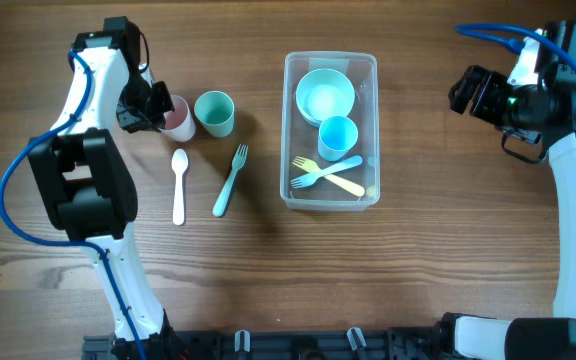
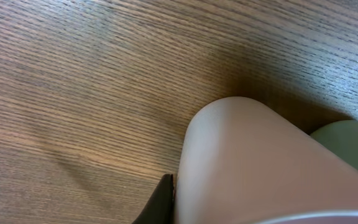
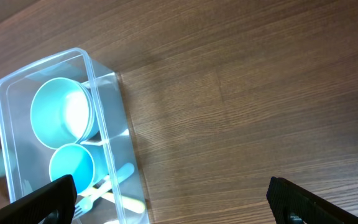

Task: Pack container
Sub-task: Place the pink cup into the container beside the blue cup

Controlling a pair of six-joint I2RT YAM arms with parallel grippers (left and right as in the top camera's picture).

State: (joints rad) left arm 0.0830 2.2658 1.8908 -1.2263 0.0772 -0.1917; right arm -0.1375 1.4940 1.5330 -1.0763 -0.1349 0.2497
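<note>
The blue cup is standing open in the container, so I will use my left gripper to lift the pink cup past the green cup first and then lower it into that opening [image 1: 338, 133].
The clear container [image 1: 368, 130] stands mid-table and holds a light blue bowl [image 1: 325, 93], a blue cup [image 1: 337, 137], a teal fork and a yellow fork [image 1: 348, 184]. It also shows in the right wrist view [image 3: 107, 118]. A pink cup [image 1: 179, 119] and a green cup [image 1: 214, 112] stand to its left, with a white spoon [image 1: 179, 186] and a teal fork [image 1: 230, 181] in front of them. My left gripper [image 1: 154, 108] is at the pink cup's left rim. In the left wrist view one black finger [image 2: 161, 198] presses on the cup's wall [image 2: 253, 162]; the other finger is hidden. My right gripper [image 1: 471, 92] is open and empty, right of the container.
The green cup [image 2: 353, 142] stands right beside the pink cup. Bare wood table lies between the container and my right gripper [image 3: 176, 205].
</note>
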